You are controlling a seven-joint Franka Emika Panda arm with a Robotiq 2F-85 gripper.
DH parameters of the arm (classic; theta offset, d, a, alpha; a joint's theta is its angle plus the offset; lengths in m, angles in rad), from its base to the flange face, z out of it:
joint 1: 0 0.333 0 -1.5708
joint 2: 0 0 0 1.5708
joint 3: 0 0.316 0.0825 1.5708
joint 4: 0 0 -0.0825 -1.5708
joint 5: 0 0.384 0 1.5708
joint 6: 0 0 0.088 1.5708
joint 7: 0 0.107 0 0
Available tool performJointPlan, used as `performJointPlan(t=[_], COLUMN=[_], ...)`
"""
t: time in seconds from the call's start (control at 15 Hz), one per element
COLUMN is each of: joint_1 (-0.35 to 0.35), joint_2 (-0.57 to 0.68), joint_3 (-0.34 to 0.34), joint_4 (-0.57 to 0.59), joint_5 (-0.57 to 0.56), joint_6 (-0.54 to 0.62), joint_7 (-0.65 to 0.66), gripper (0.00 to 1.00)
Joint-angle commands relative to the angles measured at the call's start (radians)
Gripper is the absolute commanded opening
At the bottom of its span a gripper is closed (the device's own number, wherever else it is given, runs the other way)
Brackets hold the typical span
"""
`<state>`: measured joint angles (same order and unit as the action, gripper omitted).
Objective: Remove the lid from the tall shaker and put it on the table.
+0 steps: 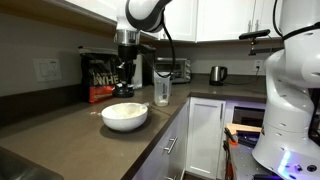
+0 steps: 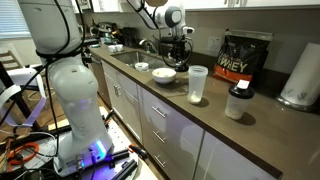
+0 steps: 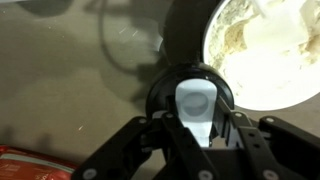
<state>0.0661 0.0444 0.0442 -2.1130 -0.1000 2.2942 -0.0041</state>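
My gripper moves down toward the bare table beside the white bowl next to release the lid, which still hangs above the table.
My gripper (image 3: 196, 128) is shut on the lid (image 3: 170, 85), a dark round cap with a pale flip tab. I hold it above the brown-grey table (image 3: 60, 80), just beside the white bowl (image 3: 275, 50). In both exterior views the gripper (image 1: 125, 68) (image 2: 180, 52) hangs over the counter near the bowl (image 1: 125, 115) (image 2: 163, 74). The tall shaker (image 1: 162, 88) (image 2: 197, 85) stands upright and open-topped on the table (image 1: 70, 125) (image 2: 215, 120), apart from the gripper.
A black protein bag (image 1: 103, 77) (image 2: 245, 58) stands against the wall behind the gripper. A small dark-capped bottle (image 2: 237, 101) and a paper-towel roll (image 2: 300, 75) stand beyond the shaker. A toaster oven (image 1: 178, 69) and a steel kettle (image 1: 217, 74) sit further along.
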Motion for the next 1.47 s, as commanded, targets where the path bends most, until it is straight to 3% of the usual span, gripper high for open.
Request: performJointPlan(t=[0.0,1.4], joint_1=[-0.008,0.0], joint_2=[0.044,0.232], joint_3=[-0.008,-0.052], joint_4=[0.03,0.145], joint_5=[-0.043,-0.046], joint_6=[0.042,0.056], joint_7=[0.035,0.049], gripper=[0.13,0.13])
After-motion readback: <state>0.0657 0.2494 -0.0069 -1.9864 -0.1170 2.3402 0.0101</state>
